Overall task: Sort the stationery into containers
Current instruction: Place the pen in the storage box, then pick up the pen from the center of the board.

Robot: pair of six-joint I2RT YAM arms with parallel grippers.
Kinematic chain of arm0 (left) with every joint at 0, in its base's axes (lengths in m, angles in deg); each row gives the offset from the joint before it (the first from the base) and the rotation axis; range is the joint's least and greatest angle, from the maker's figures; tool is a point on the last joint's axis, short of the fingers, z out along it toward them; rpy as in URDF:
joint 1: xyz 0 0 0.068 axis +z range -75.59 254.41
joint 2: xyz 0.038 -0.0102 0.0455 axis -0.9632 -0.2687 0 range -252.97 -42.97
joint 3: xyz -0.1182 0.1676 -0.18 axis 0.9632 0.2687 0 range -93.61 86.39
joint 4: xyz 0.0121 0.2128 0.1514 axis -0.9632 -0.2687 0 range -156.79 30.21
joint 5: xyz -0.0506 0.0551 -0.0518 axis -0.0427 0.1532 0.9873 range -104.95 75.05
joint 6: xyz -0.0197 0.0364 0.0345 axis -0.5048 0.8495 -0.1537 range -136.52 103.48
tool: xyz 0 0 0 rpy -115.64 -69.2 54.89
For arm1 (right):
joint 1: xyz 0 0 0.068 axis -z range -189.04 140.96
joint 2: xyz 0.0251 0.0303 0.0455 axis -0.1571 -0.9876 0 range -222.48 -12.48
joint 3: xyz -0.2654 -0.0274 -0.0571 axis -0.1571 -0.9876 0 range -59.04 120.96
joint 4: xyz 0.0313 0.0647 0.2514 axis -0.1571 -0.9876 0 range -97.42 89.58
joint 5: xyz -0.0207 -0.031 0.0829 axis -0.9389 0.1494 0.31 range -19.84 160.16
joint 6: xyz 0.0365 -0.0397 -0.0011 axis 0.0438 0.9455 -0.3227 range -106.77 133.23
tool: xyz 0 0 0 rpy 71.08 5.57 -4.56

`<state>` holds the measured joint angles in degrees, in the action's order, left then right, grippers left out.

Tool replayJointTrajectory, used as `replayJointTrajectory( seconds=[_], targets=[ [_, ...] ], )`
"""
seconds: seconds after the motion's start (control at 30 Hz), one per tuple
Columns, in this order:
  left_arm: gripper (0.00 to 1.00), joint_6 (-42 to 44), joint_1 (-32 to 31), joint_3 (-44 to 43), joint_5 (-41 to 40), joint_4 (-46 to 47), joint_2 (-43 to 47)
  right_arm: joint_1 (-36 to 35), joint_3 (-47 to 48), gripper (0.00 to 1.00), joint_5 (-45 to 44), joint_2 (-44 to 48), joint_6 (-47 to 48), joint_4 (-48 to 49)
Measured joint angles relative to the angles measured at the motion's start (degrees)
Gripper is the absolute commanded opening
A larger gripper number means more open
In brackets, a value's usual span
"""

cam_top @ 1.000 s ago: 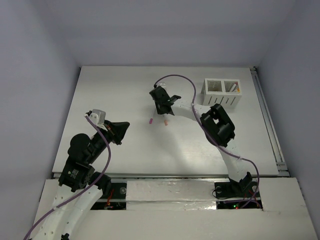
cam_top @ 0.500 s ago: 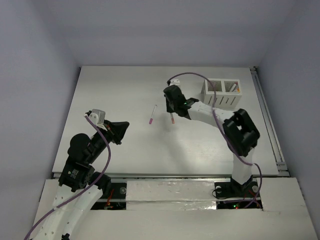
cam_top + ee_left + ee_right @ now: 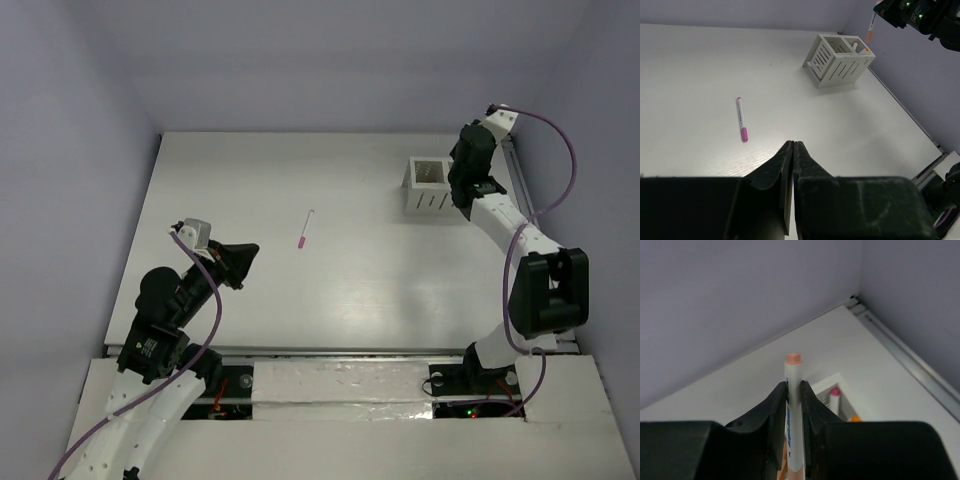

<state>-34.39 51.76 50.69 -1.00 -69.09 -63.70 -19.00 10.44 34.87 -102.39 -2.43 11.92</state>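
Note:
The white pen already hangs upright, so the right gripper needs to move down next toward the holder's section with the pink-capped pen (image 3: 834, 396), which is below the gripper, and release there.
The white slotted holder (image 3: 428, 186) stands at the back right of the table. My right gripper (image 3: 467, 195) hovers above its right compartment, shut on a white pen (image 3: 793, 390) with an orange end, held upright. Below it in the right wrist view, the holder (image 3: 826, 384) holds a pink-capped pen (image 3: 834, 396) and an orange piece (image 3: 855, 418). A white pen with a pink cap (image 3: 305, 229) lies flat at mid-table and also shows in the left wrist view (image 3: 741, 119). My left gripper (image 3: 250, 252) is shut and empty, above the near left of the table, apart from that pen. The mint green piece is out of view.
A metal rail (image 3: 535, 240) runs along the table's right edge, just right of the holder. Grey walls enclose the table on three sides. In the left wrist view the holder (image 3: 840, 60) stands far right, with the right gripper (image 3: 920, 15) above it.
My right arm has lifted one pen from mid-table and swung it right and back to above the holder. The pink-capped pen stays on the table. The left arm has not moved.

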Motion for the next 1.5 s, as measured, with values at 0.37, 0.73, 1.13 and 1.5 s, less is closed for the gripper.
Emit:
replayJointTrajectory(
  seconds=[0.37,0.73,1.13,1.5],
  targets=[
    [0.00,0.00,0.00,0.00,-0.02,0.00,-0.02,4.02,4.55,0.00,-6.29,-12.63,15.41,9.68],
    [0.00,0.00,0.00,0.00,0.00,0.00,-0.20,4.76,6.78,0.15,-7.19,-16.63,18.99,11.72],
    [0.00,0.00,0.00,0.00,0.22,0.00,-0.20,4.35,5.18,0.48,-3.65,-11.28,13.05,7.32],
    [0.00,0.00,0.00,0.00,0.44,0.00,-0.17,-12.26,3.06,0.00,7.45,-2.84,3.67,-1.01]
  ],
)
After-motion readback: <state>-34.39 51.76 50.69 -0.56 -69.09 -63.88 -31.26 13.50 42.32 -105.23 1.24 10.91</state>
